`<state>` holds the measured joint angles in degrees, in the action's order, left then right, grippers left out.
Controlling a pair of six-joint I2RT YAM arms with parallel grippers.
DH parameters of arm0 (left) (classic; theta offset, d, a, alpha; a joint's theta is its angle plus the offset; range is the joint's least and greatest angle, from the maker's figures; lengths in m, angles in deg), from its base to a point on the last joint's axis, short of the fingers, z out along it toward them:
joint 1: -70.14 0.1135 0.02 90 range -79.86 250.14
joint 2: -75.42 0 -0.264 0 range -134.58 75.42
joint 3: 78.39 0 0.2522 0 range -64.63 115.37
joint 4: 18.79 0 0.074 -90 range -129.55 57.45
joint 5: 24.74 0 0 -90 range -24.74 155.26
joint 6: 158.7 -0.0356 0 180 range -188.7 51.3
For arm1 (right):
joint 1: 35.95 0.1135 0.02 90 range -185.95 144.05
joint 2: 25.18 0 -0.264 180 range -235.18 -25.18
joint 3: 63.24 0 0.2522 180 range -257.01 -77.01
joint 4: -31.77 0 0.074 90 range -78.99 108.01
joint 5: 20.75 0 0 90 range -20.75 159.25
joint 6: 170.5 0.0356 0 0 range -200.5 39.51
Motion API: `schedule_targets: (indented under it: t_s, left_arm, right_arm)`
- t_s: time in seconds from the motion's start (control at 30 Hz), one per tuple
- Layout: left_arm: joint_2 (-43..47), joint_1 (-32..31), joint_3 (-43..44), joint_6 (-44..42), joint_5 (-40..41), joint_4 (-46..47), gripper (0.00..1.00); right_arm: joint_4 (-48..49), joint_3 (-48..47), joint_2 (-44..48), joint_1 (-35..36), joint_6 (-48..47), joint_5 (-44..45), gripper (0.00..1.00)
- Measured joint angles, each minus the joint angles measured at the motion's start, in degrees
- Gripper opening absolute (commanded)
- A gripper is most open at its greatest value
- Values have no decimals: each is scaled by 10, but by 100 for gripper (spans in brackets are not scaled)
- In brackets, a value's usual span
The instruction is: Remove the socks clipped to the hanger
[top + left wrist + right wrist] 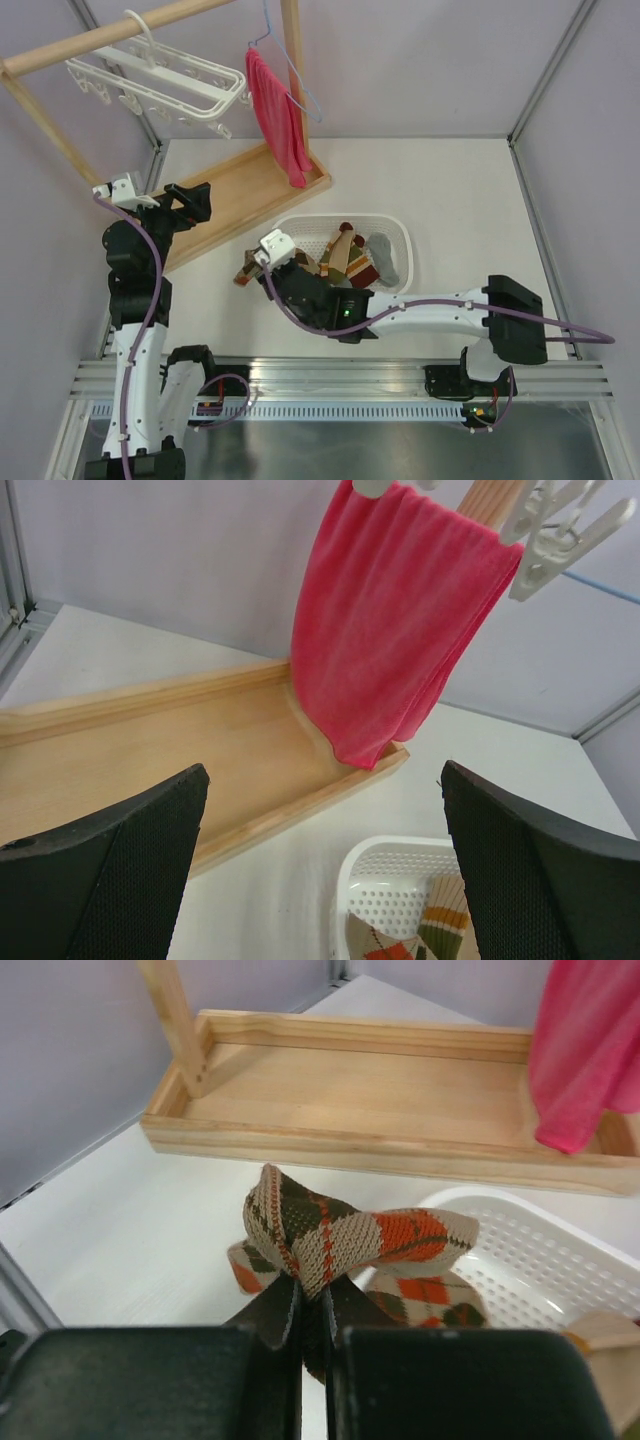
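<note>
The robot will next move its right gripper over the basket's gray-sock end (381,256) to let go of the argyle sock, because that end is to the gripper's right in the top view.
The white hanger (160,78) hangs by its hook from the wooden rod at the top left, and no sock shows on its dangling clips (560,530). My right gripper (312,1310) is shut on an argyle sock (340,1235) in tan, brown and red. It holds the sock just left of the white basket, above the table (247,268). Several more socks (350,255) lie in the basket. My left gripper (325,870) stands wide open with nothing between its fingers, over the wooden base and below the hanger (198,205).
A red cloth (277,115) hangs on a thin blue wire hanger (290,60) beside the rack's upright post. The rack's wooden tray base (235,195) lies at the back left. The white mesh basket (398,232) sits mid-table, right of the held sock.
</note>
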<state>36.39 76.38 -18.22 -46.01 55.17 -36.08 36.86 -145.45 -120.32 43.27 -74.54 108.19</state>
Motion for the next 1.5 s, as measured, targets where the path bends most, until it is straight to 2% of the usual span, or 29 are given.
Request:
schedule_targets:
  t_s: [0.13,0.33,0.53,0.87,1.07,1.27,1.33,1.4,1.43,1.5]
  left_arm:
    - [-2,0,-3,-6,-6,-8,100]
    - [3,0,-4,-9,-10,-9,100]
    - [3,0,-4,-10,-22,-9,100]
    - [0,0,-4,-14,-25,-12,100]
    - [-3,0,-4,-14,-26,-12,100]
    - [-2,0,-4,-14,-26,-17,100]
    - [-2,0,-4,-14,-26,-21,100]
    - [-3,0,-4,-14,-26,-23,100]
    - [-3,0,-4,-14,-26,-24,100]
    - [-3,0,-4,-15,-25,-24,100]
  right_arm:
    - [2,73,87,-46,18,0,1]
    - [-11,191,233,-152,52,4,1]
    - [-47,249,337,-233,76,1,1]
    - [-131,266,359,-328,115,-64,1]
    - [-211,258,360,-337,145,-108,1]
    - [-242,260,363,-337,168,-132,1]
    - [-243,261,362,-337,172,-132,9]
    - [-243,261,359,-337,180,-132,82]
    - [-243,261,355,-337,182,-131,98]
    - [-247,261,347,-337,184,-128,98]
